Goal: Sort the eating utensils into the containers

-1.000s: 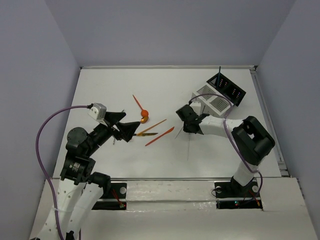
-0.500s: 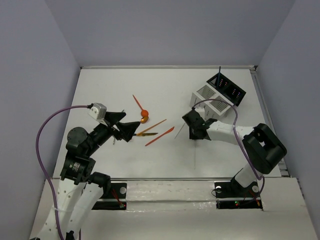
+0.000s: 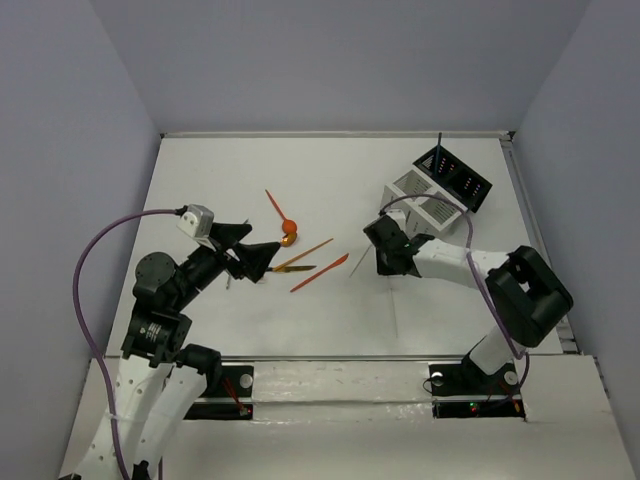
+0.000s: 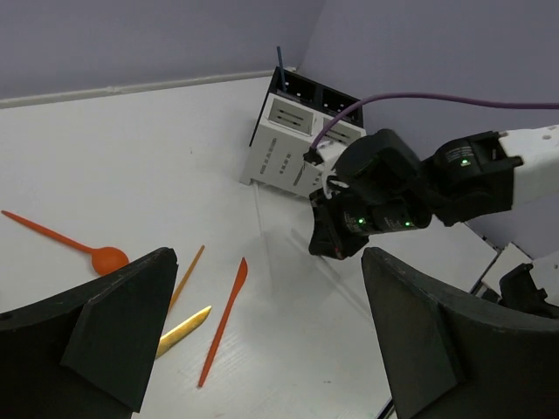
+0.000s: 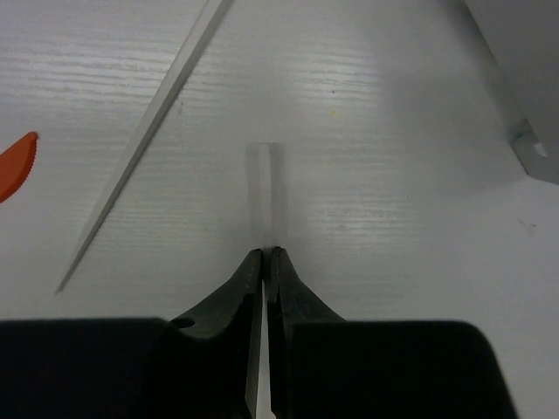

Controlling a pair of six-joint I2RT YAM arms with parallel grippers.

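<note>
My right gripper will next rise outward past the white caddy, turn the stick upright and lower beside the dark blue utensil, which stands in the black box [image 3: 441, 166].
An orange-red spoon [image 3: 283, 222], a gold-brown stick [image 3: 305, 252], a gold knife [image 3: 293, 268] and an orange-red knife [image 3: 320, 272] lie mid-table. My left gripper [image 3: 262, 240] hovers open just left of them; its wrist view shows the orange-red knife [image 4: 223, 321] between the spread fingers [image 4: 113, 332]. My right gripper [image 5: 265, 251] is low at the table, shut on a thin clear utensil [image 5: 265, 188] that sticks out ahead of its tips. It stands [image 3: 380, 264] between the utensils and the white caddy [image 3: 425, 200], which is joined to the black box [image 3: 458, 178].
A dark blue utensil [image 3: 438, 146] stands upright in the black box. Another long clear piece [image 5: 144, 140] lies on the table left of my right gripper, near the orange-red knife's tip [image 5: 16, 166]. Grey walls close in the white table on three sides.
My right arm has swung its elbow right and brought the gripper lower and slightly right, then held almost still. The left arm and the loose utensils have not moved.
</note>
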